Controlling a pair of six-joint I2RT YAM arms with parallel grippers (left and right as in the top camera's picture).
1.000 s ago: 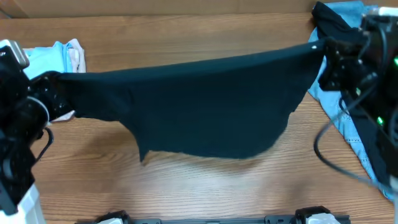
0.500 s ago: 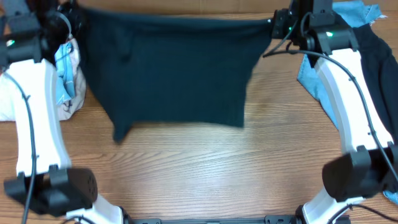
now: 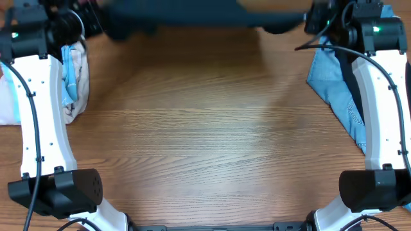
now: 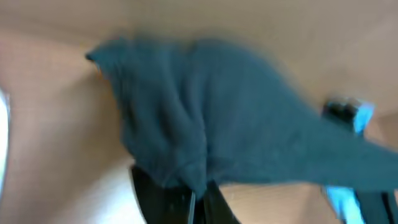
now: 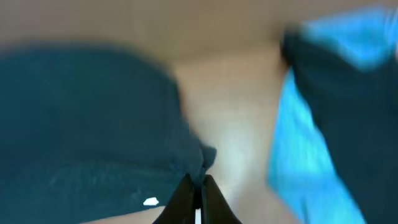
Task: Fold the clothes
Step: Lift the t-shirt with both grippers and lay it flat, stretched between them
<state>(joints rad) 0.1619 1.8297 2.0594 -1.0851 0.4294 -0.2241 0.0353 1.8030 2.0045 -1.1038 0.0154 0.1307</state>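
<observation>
The bare wood below my left gripper, nearer my base, is clear of garments. My left gripper should next move down and back to release the dark blue T-shirt (image 3: 205, 14) there.
The dark blue T-shirt (image 3: 205, 14) is stretched between my two grippers along the far edge of the table, mostly out of the overhead view. My left gripper (image 3: 96, 22) is shut on its left end; in the left wrist view the dark cloth (image 4: 205, 130) bunches above the jaws (image 4: 198, 196). My right gripper (image 3: 311, 19) is shut on its right end; in the right wrist view the cloth (image 5: 87, 124) hangs left of the jaws (image 5: 198, 186), with a small white mark (image 5: 150, 201) on it.
A light-blue and white garment pile (image 3: 70, 70) lies at the far left by my left arm. A blue denim garment (image 3: 340, 90) lies at the far right, also in the right wrist view (image 5: 323, 124). The wooden table (image 3: 205, 128) spans the middle.
Both grippers have carried the dark blue T-shirt away from me to the far edge of the table. The hanging cloth that covered the table's middle has left it.
</observation>
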